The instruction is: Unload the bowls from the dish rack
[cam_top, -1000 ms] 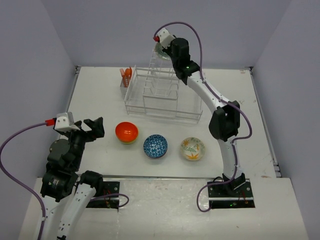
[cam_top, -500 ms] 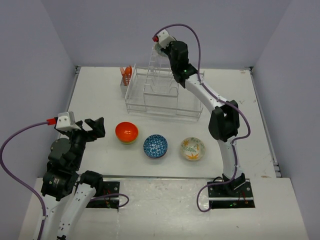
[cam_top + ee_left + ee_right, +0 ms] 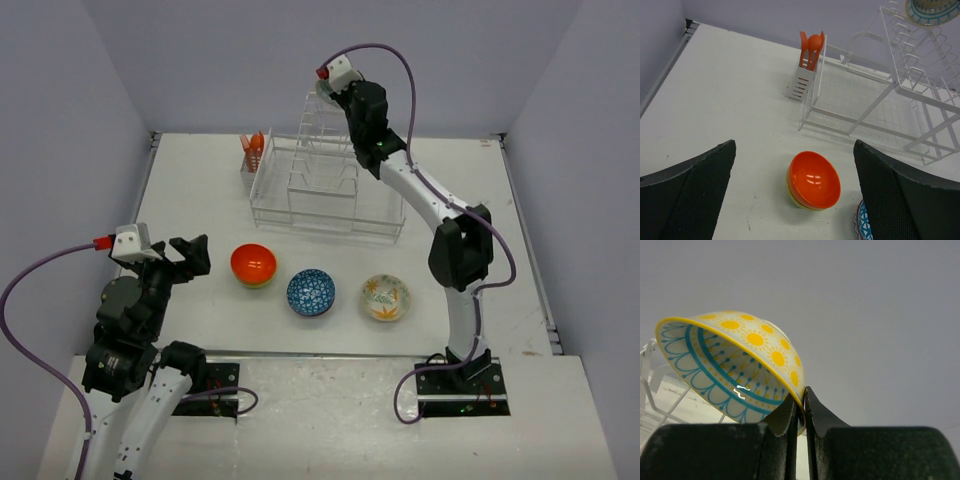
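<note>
My right gripper moves back and down next, turning its fingers downward, and releases the sun bowl inside the orange-leaf bowl (image 3: 385, 297), since that one stands empty.
My right gripper (image 3: 327, 86) is raised high above the back of the white wire dish rack (image 3: 322, 196). It is shut on the rim of the white bowl with yellow suns and teal lines (image 3: 735, 365); its fingers (image 3: 790, 412) pinch the rim. That bowl also shows in the left wrist view (image 3: 932, 11). On the table stand a plain orange bowl (image 3: 253, 263) nested in a lime green one (image 3: 794, 199), a blue patterned bowl (image 3: 311, 292) and an orange-leaf bowl (image 3: 385, 297). My left gripper (image 3: 187, 254) is open and empty, left of the orange bowl (image 3: 815, 179).
The rack's side cup holds orange utensils (image 3: 252, 152), which also show in the left wrist view (image 3: 810, 45). The rack (image 3: 847, 117) stands at the back of the table. Grey walls close in the table on three sides.
My right arm has swung slightly right and up with the bowl held over the rack. The left arm and the bowls on the table have not moved.
</note>
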Available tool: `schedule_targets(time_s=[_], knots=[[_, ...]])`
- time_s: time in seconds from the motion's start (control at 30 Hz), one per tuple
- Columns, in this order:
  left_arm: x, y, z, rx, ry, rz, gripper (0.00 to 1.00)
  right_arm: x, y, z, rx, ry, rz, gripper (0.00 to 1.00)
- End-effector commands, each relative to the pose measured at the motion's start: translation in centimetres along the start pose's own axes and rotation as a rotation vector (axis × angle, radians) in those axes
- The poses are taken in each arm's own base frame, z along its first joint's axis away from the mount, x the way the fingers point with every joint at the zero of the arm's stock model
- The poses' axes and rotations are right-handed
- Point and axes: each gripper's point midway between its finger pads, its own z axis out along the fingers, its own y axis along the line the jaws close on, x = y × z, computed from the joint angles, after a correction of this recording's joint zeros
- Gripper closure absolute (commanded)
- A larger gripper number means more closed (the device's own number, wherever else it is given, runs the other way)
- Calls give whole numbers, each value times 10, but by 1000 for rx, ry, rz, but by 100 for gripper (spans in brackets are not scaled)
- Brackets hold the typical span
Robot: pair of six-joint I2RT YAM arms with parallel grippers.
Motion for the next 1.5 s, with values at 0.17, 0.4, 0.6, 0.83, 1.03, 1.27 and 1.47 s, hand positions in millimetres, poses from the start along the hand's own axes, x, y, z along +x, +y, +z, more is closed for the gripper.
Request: schedule_targets(time_s=[0.17,0.4,0.6,0.83,1.03,1.27,1.47], knots=[[-5,-3,0,17,-26,2,0,-89,-90,-37,191,-186,196,100],[-7,-3,-1,16,-34,0,0,-98,-125,-100,188,-176,433,100],[-6,-5,1,26,-21,8,0,-57,-134,-210,76,11,695,100],[-9,1,-2,-2,-36,-4,0,51,-85,-345,-55,380,967,100],[-11,2,-6,-4,-51,-11,0,135,0,-408,-263,681,1018,100],[-16,2,-12,5,-78,-22,0,185,46,-434,-322,914,1011,100],[-20,3,-18,10,-105,-35,0,198,66,-444,-381,985,1010,98]])
